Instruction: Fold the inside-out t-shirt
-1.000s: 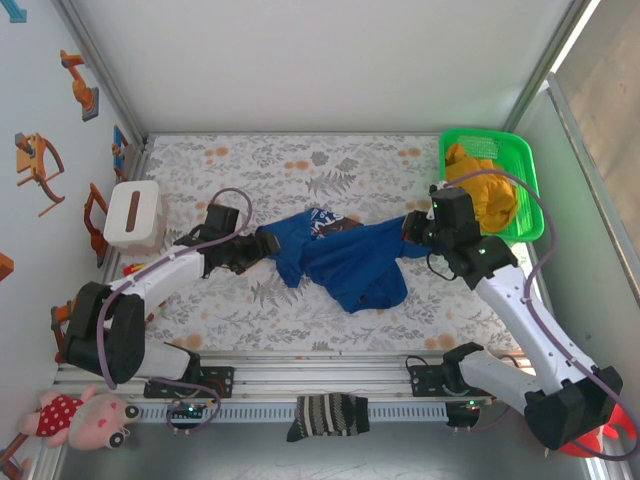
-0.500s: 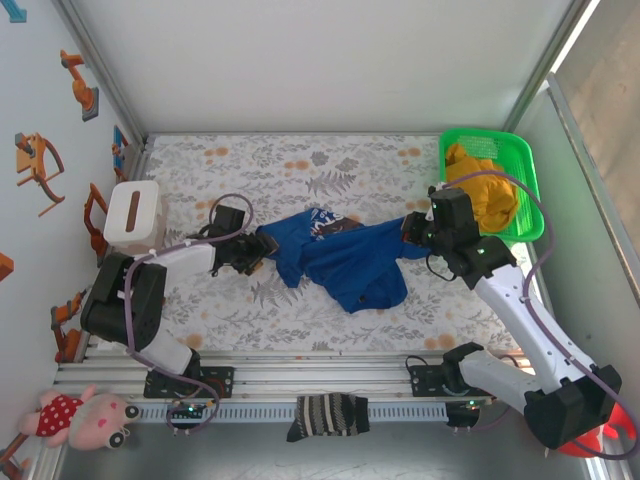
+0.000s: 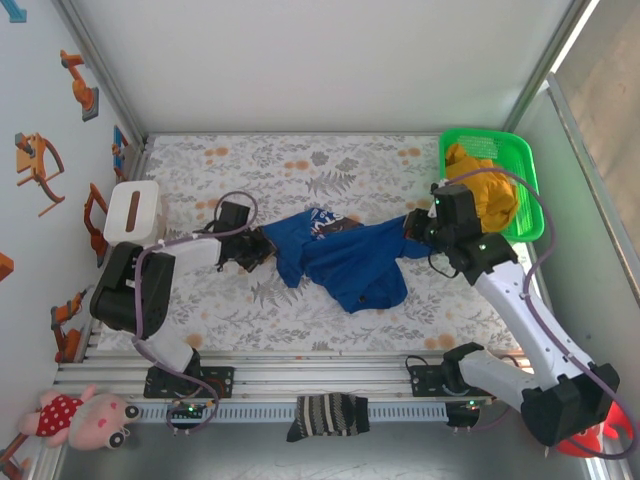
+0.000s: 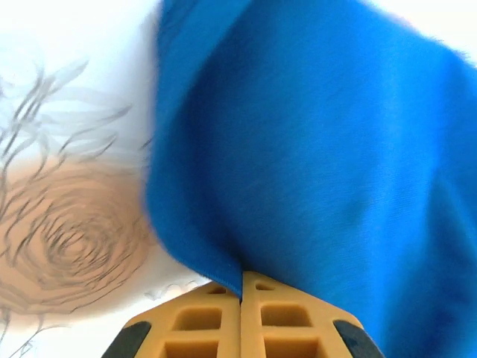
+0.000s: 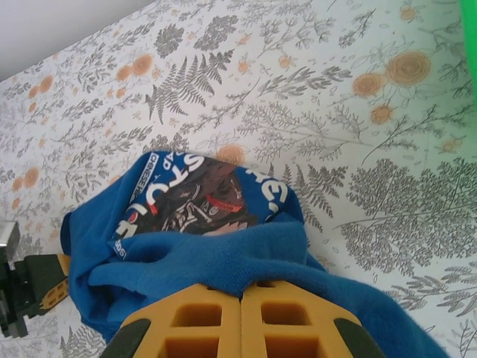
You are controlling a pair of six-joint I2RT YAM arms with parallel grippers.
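Observation:
The left gripper moves up and outward next, then partway down and releases the shirt while still well above the tabletop, since the shirt lies bunched.
The royal-blue inside-out t-shirt (image 3: pixel 345 255) lies bunched in the middle of the floral table, a printed patch with white lettering (image 5: pixel 197 198) showing on its upper fold. My left gripper (image 3: pixel 262 247) is shut on the shirt's left edge; up close its yellow fingers (image 4: pixel 216 313) pinch blue cloth (image 4: pixel 313 156). My right gripper (image 3: pixel 412 232) is shut on the shirt's right end. In the right wrist view a blue fold (image 5: pixel 246 257) is nipped between the yellow fingers (image 5: pixel 276 317), and the left gripper (image 5: pixel 30 287) sits at the shirt's far end.
A green basket (image 3: pixel 520 155) holding a mustard-yellow garment (image 3: pixel 485 185) stands at the back right, close behind my right wrist. A white box (image 3: pixel 133 213) sits at the left edge. A dark striped sock (image 3: pixel 325 413) lies on the front rail. Side walls enclose the table.
My left gripper moved slightly right and back onto the shirt's left edge and closed on it; its arm folded in closer to the base. The right arm stayed put.

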